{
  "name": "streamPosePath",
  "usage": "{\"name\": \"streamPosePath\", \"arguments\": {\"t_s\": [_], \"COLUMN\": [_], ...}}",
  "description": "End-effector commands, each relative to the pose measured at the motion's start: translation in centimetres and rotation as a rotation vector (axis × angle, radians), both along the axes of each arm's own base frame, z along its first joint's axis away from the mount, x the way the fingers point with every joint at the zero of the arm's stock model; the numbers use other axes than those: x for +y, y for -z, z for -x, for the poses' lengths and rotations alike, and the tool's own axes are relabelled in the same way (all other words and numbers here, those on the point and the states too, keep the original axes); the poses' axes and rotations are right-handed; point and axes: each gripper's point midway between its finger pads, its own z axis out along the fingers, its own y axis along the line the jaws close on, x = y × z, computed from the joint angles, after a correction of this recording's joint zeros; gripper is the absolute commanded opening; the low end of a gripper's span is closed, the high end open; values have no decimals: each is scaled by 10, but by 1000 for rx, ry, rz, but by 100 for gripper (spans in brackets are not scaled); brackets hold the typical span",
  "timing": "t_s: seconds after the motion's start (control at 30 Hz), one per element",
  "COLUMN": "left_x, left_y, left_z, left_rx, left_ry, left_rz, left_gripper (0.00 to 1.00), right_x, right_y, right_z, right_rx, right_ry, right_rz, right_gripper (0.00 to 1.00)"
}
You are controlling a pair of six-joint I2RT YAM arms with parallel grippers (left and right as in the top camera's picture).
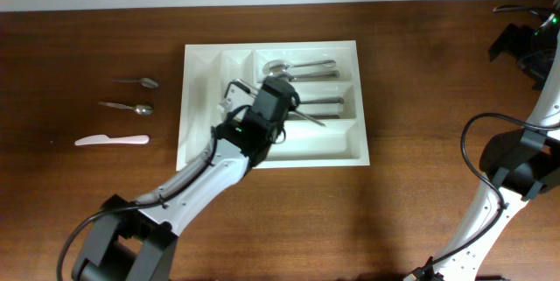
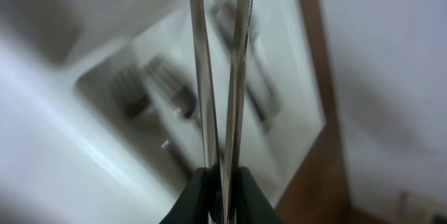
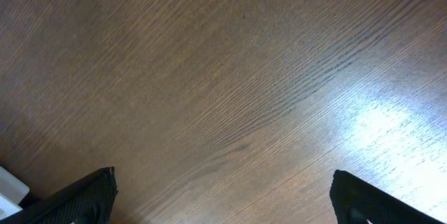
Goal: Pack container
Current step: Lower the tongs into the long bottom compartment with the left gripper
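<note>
The left gripper moves back over the container's near section beside the forks next, which looks empty. It then lowers the thin metal cutlery inside.
The container [image 1: 203, 80] is a white cutlery tray in the middle of the table. Spoons [image 1: 302, 69] lie in its upper right compartment and forks [image 1: 322, 103] in the one below. My left gripper [image 1: 287, 102] hovers over the tray's middle, shut on a pair of thin metal tongs [image 1: 310, 119] that sticks out to the right. In the left wrist view the two metal arms of the tongs run up from between the dark fingers [image 2: 192, 196], above the blurred tray [image 2: 42, 126]. My right gripper [image 3: 223, 196] stands open over bare wood, holding nothing.
Left of the tray lie two metal spoons [image 1: 137, 80] [image 1: 129, 106] and a pale pink plastic knife [image 1: 111, 140]. The right arm [image 1: 523, 154] stands at the table's far right edge, with cables beside it.
</note>
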Motion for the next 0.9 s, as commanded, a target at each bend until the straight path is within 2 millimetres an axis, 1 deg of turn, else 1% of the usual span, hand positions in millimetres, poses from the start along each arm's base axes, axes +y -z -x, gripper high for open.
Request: {"name": "streamPosePath", "arguments": {"t_s": [0.0,0.03,0.1,0.2,0.3,0.4,0.5,0.7,0.87], "left_x": [-17,-20,-22,-12,-1,5,15,28,34], "left_y": [-4,-5,-14,-26,-29,-27,-21,-19,-3], "left_z": [17,23,31,38,47,50,52,45,41], "left_rx": [6,10,-10,-30,1,27,65,85,119], "left_ry": [64,76,78,14,-58,-98,-179,-305,-339], "left_rz": [-39,-47,-71,-90,-62,-53,-14,63,53], "left_gripper": [2,2,2,2,2,2,2,2,2], "right_x": [3,3,3,3,3,3,3,3,3], "right_y": [-17,-17,-17,-17,-17,-17,-17,-17,-17], "right_z": [-1,-1,-1,-1,-1,-1,-1,-1,-1], "right_rx": [-41,-41,-41,-41,-41,-41,-40,-41,-41], "right_ry": [-9,-9,-9,-9,-9,-9,-9,-9,-9], "right_rz": [15,15,15,15,15,15,15,15,15], "right_gripper": [99,99,99,99,99,99,99,99,99]}}
